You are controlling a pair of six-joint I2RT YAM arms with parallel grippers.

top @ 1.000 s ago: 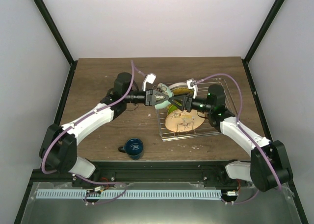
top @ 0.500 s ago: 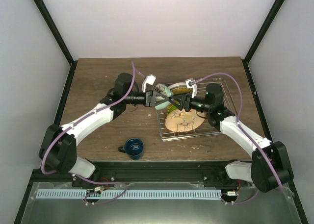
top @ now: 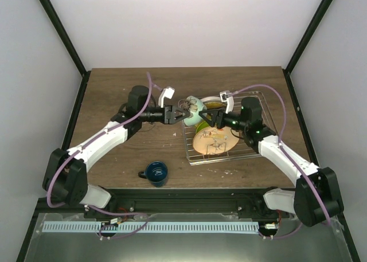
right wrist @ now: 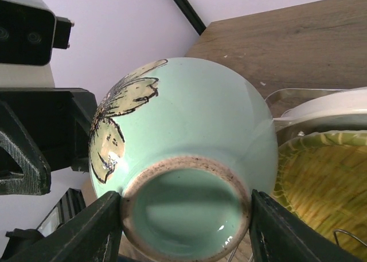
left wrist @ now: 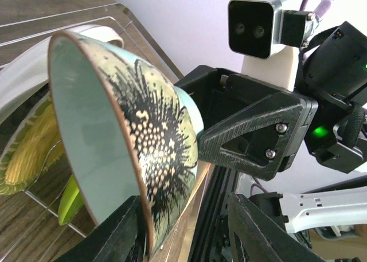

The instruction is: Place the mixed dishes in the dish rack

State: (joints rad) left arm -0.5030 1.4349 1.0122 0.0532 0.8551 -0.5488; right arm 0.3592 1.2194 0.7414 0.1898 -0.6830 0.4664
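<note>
Next I will lower my right gripper, turning downward, to the right in the top view to the rack's plate-free half and release the bowl (top: 192, 108), as plates crowd the other.
The small pale mint bowl (top: 192, 108) hangs in the air at the left end of the dish rack (top: 261, 99), tipped on its side. My right gripper (top: 206, 118) is shut on the bowl's foot ring (right wrist: 186, 213), one finger on each side. My left gripper (top: 178, 112) is open at the bowl's rim (left wrist: 146, 227); one finger lies inside the rim and the other stands clear of the outer wall. The tan plate with a drawing (top: 213, 141), the lime green plate (top: 200, 128), the yellow-orange plate (top: 211, 105) and the cream plate (top: 215, 98) stand in the rack. The dark blue mug (top: 156, 171) sits on the table near the front.
The rack stands on a clear tray (top: 274, 110) on the right half of the wooden table (top: 114, 96). The two wrists face each other closely over the rack's left end. Black frame posts (top: 60, 32) rise at the table's back corners.
My left gripper has opened and drawn back a little to the left. The bowl stays in the right gripper, which has shifted slightly right and up with it.
</note>
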